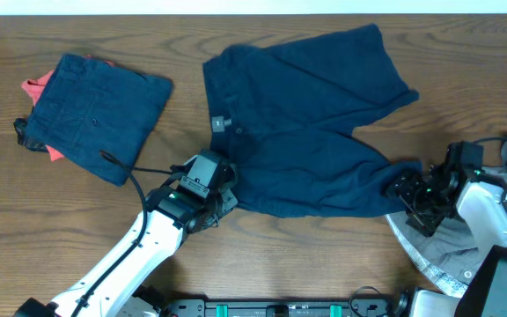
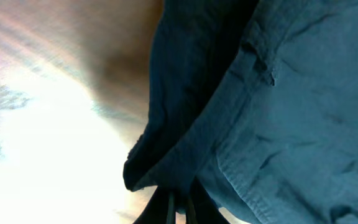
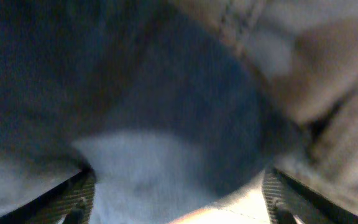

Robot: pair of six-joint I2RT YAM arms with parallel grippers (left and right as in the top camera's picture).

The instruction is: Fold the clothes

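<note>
My left gripper needs to lift next, carry the waistband end outward over the far part of the waistband [image 1: 223, 90] and lower to let it go, since the shorts [image 1: 306, 114] lie spread.
Dark navy shorts [image 1: 306, 114] lie spread on the middle of the wooden table, waistband to the left, one leg reaching right. My left gripper [image 1: 221, 195] is at the lower left corner of the shorts, shut on the cloth edge [image 2: 185, 168]. My right gripper [image 1: 409, 189] is at the end of the lower right leg, open, fingers wide on either side of the navy cloth [image 3: 166, 124]. A folded navy garment [image 1: 95, 110] lies at the far left on top of a coral-red one [image 1: 38, 88]. A light grey garment [image 1: 451, 255] lies at the right front under the right arm.
The table [image 1: 42, 220] is brown wood. A black cable [image 1: 135, 169] runs from the left arm near the folded pile. The right arm's white body [image 1: 487, 211] is over the grey cloth by the right edge.
</note>
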